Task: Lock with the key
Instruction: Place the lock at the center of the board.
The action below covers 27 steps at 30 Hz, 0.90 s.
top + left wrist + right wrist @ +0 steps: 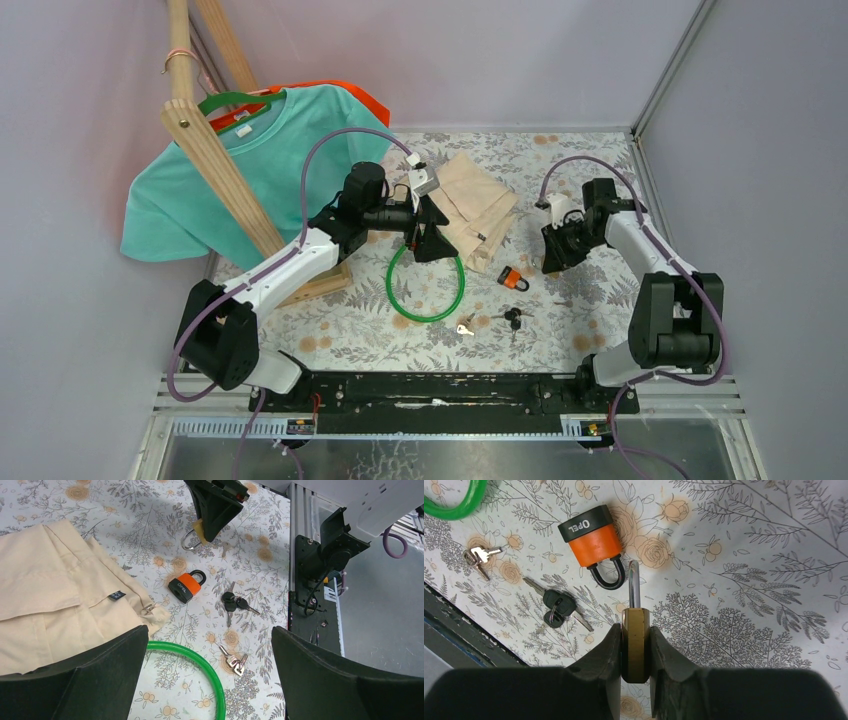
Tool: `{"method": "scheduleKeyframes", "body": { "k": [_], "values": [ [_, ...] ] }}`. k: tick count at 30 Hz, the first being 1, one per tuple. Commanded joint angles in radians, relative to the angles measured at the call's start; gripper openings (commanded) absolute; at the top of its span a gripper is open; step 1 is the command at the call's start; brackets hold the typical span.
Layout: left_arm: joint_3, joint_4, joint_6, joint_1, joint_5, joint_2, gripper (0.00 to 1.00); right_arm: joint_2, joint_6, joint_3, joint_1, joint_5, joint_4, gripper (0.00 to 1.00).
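The right gripper lowers the brass padlock onto the open patterned table away from the orange padlock (pixel 594 542) next, since the brass padlock is still above the table.
My right gripper (pixel 635 641) is shut on a brass padlock (pixel 635 647), held edge-on above the table with its steel shackle pointing away from the wrist. The left wrist view shows this padlock (pixel 198 530) hanging from the right gripper (pixel 204 532). An orange padlock (pixel 594 542) lies just beyond it on the table. A bunch of black-headed keys (pixel 231 601) and a pair of small silver keys (pixel 234 659) lie loose nearer the arm bases. My left gripper (pixel 210 645) hovers wide open above a green ring, holding nothing.
A green ring (pixel 395 295) lies under the left gripper (pixel 432 245). Behind the ring is a beige cloth bag (pixel 475 200). A teal T-shirt (pixel 200 190) hangs from a wooden stand (pixel 215 160) at the back left. Walls close off the table's sides.
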<state>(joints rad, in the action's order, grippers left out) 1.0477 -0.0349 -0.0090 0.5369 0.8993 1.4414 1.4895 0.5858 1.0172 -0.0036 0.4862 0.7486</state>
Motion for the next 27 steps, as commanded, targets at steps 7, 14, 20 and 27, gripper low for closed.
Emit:
{"method": "scheduleKeyframes", "body": {
  "k": [7,14,20,27],
  "values": [
    [0.005,-0.052,0.004,0.003,0.002,-0.023,1.0,0.093,0.006,0.02,-0.048,0.014,0.013,0.09],
    [0.003,-0.053,0.001,0.003,0.001,-0.028,1.0,0.158,0.038,0.034,-0.108,0.03,0.023,0.14],
    [0.006,-0.054,-0.005,0.003,0.001,-0.027,1.0,0.236,0.059,0.044,-0.169,0.057,0.01,0.18],
    [0.002,-0.053,0.002,0.002,-0.005,-0.034,1.0,0.3,0.083,0.054,-0.227,0.08,0.004,0.32]
  ]
}}
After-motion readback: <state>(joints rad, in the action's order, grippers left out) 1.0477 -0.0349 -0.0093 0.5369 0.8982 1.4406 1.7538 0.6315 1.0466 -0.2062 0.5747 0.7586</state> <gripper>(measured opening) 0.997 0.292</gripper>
